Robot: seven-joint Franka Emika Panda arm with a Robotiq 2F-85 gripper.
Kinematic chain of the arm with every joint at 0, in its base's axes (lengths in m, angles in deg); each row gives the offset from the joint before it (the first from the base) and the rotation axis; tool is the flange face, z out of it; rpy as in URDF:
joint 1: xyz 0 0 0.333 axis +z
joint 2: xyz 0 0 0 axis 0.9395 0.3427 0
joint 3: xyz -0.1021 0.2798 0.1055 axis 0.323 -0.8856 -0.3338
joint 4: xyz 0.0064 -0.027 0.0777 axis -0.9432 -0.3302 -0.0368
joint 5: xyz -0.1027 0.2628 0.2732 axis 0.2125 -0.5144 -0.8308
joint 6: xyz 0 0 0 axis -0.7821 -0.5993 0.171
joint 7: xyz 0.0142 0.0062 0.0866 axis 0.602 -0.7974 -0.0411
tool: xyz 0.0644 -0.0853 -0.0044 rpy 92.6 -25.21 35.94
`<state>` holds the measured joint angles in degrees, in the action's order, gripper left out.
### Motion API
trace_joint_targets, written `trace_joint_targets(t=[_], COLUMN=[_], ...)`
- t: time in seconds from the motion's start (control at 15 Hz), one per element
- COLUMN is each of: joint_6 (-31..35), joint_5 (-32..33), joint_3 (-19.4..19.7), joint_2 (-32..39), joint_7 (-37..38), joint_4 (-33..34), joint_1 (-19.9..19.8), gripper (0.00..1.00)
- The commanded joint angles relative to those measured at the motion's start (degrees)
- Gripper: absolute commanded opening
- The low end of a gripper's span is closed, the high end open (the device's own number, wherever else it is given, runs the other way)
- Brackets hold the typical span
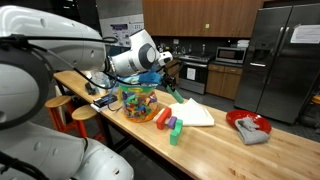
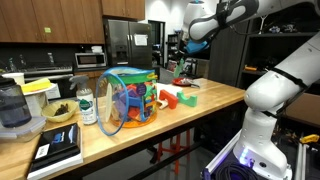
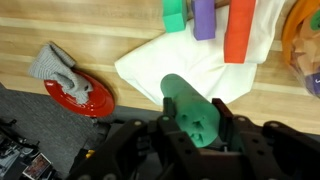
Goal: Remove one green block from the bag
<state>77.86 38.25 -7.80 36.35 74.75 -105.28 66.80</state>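
Observation:
The green block (image 3: 190, 110) already hangs clear of the bag, above the table. I need to lower my gripper toward the white cloth (image 3: 184, 62) next and let go of the block there.
In the wrist view my gripper (image 3: 196, 108) is shut on the green block (image 3: 190, 110), which stands out between the two fingers, lifted above a white cloth (image 3: 170, 62). The clear bag (image 1: 138, 102) of coloured blocks stands on the wooden table in both exterior views; it also shows in the other exterior view (image 2: 128, 97) and at the right edge of the wrist view (image 3: 305, 40). In the exterior views the gripper (image 1: 166, 70) (image 2: 179, 55) hangs above the table, to the side of the bag and clear of it.
A paler green block (image 3: 175, 14), a purple block (image 3: 204, 18) and a red-orange block (image 3: 240, 30) lie by the white cloth (image 1: 192, 113). A red bowl (image 3: 88, 97) with grey cloth sits near the table edge. A bottle (image 2: 87, 105), a basket and a book stand to the left of the bag.

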Motion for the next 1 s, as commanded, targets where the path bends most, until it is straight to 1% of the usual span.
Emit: trace_joint_targets(t=[0.0, 0.33, 0.93], joint_6=[3.35, 6.75, 14.42], joint_5=[-0.85, -0.96, -0.49], joint_3=[-0.42, -0.55, -0.42], joint_2=[-0.75, 0.80, 6.59], joint_7=[-0.63, -1.41, -3.21], joint_4=[-3.89, -6.18, -6.24], joint_1=[-0.96, -0.93, -1.40], gripper=[0.16, 0.16, 0.16])
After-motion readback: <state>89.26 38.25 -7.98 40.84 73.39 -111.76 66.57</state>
